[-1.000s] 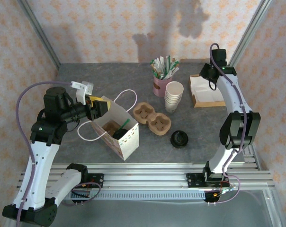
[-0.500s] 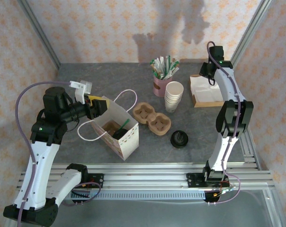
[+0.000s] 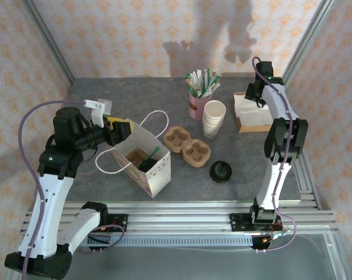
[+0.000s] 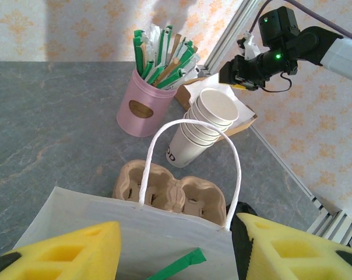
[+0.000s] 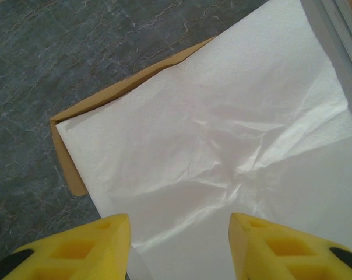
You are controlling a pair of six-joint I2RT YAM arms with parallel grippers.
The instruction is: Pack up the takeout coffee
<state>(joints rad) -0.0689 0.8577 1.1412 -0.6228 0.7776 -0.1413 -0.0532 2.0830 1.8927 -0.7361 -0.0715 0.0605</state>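
Observation:
The napkin lies flat in its tray below, so next I will lower my open right gripper onto the creased middle of the napkin (image 3: pixel 253 112).
The white paper bag (image 3: pixel 155 175) stands open at the left. Inside it lies the takeout coffee (image 3: pixel 147 165), a brownish body with a black lid, half hidden by the bag's wall. A green stick (image 4: pixel 175 263) crosses it. My left gripper (image 3: pixel 122 128) sits at the bag (image 4: pixel 141 233)'s upper rim, its yellow fingers wide apart and not gripping it. My right gripper (image 3: pixel 254 96) hovers far back right, fingers apart. Below it (image 5: pixel 179 245) lie white napkins in a brown tray (image 5: pixel 222 134).
A two-slot brown cup carrier (image 3: pixel 187 146) and a squat black lid piece (image 3: pixel 221 171) lie right of the bag. Behind them stand stacked white cups (image 3: pixel 214 118) and a pink holder of sticks (image 3: pixel 198 105). The napkins rest in a brown tray (image 3: pixel 241 123) by the right frame post.
The right arm's elbow has swung back while its gripper stayed over the napkins, sinking toward them. The left arm and the bag have not moved.

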